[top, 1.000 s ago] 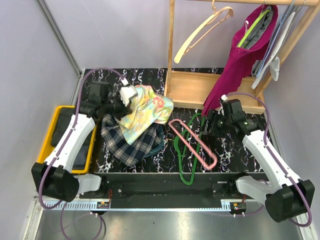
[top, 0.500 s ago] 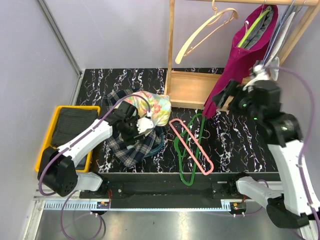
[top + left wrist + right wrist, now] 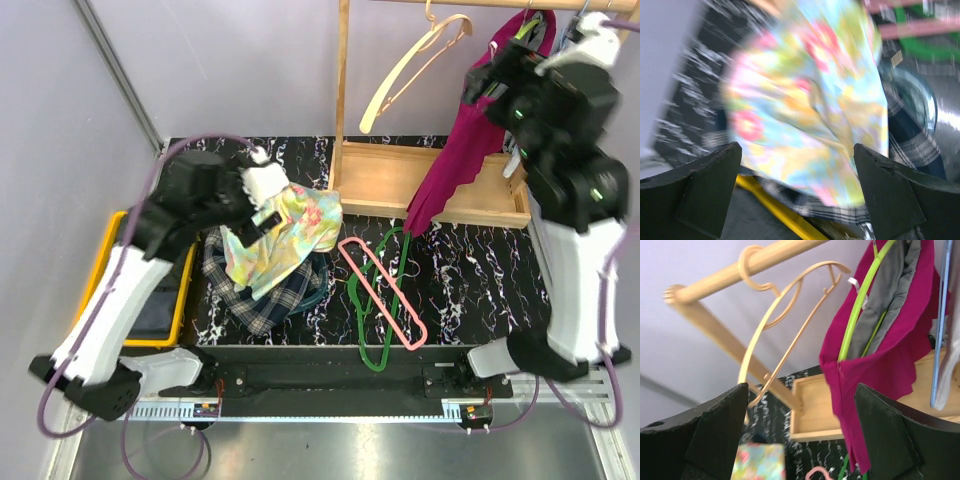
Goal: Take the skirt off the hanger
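Next I should move my right gripper outward and sideways onto the lime hanger's near shoulder (image 3: pixel 859 302), since that hangs outward of my fingers and to the right in the wrist view.
The plaid skirt (image 3: pixel 255 298) lies heaped on the table's left, mostly covered by a floral garment (image 3: pixel 290 232). Its check edge (image 3: pixel 912 150) shows blurred under the floral cloth. The dark green hanger (image 3: pixel 378 305) lies flat on the table to the right, apart from the skirt and crossed by a pink hanger (image 3: pixel 385 290). My left gripper (image 3: pixel 258 203) hovers over the heap's left side, open, nothing between its fingers (image 3: pixel 797 150). My right gripper (image 3: pixel 492 75) is raised high by the rack, open and empty (image 3: pixel 800 390).
A magenta garment (image 3: pixel 465 150) hangs on a lime hanger (image 3: pixel 860 300) from the wooden rack, beside a bare wooden hanger (image 3: pixel 410 65). The rack's wooden base tray (image 3: pixel 400 175) stands behind. A yellow bin (image 3: pixel 105 250) sits at the left table edge.
My left gripper has opened and lifted above the floral garment, which lies on the heap. The right arm has swung from the table up to the rack, opening wider.
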`<state>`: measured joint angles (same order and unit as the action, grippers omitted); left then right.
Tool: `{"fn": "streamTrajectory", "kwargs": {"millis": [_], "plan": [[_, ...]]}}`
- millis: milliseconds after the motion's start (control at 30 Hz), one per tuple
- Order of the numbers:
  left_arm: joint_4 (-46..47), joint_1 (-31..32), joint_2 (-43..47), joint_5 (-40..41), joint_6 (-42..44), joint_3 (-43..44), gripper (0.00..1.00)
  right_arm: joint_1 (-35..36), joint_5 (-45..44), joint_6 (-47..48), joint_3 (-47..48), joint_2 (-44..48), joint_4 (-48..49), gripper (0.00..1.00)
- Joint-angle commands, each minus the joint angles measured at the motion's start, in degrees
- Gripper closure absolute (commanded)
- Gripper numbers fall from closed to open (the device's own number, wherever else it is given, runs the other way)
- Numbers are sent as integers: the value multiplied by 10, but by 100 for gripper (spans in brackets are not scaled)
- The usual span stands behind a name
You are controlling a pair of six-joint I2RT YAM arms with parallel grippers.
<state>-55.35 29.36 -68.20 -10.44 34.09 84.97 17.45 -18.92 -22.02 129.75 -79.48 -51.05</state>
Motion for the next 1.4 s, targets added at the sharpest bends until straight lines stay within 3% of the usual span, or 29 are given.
{"fn": "streamTrajectory", "kwargs": {"millis": [0,133,367,867,1100,1233,1267,1333,1367], "plan": [[-36,-4,61,15,-48,96,1,-6,-88,28,56,-88,-4,6],[-15,-12,92,13,-70,115,1,-10,-119,32,116,-153,6,7],[30,-12,135,20,-80,48,1,-29,-157,56,119,-171,73,11],[55,-12,148,-8,-109,35,1,-116,-93,8,146,-247,84,12],[55,-12,143,-20,-119,52,1,-124,-76,2,200,-303,83,17],[58,-12,143,-17,-122,51,1,-131,-68,-7,197,-308,83,35],[58,-12,144,-16,-121,51,1,-132,-67,-7,197,-308,82,49],[58,-12,145,-14,-118,49,1,-133,-67,-6,197,-306,85,63],[57,-12,145,-13,-116,49,1,-133,-66,-5,196,-306,85,78]]}}
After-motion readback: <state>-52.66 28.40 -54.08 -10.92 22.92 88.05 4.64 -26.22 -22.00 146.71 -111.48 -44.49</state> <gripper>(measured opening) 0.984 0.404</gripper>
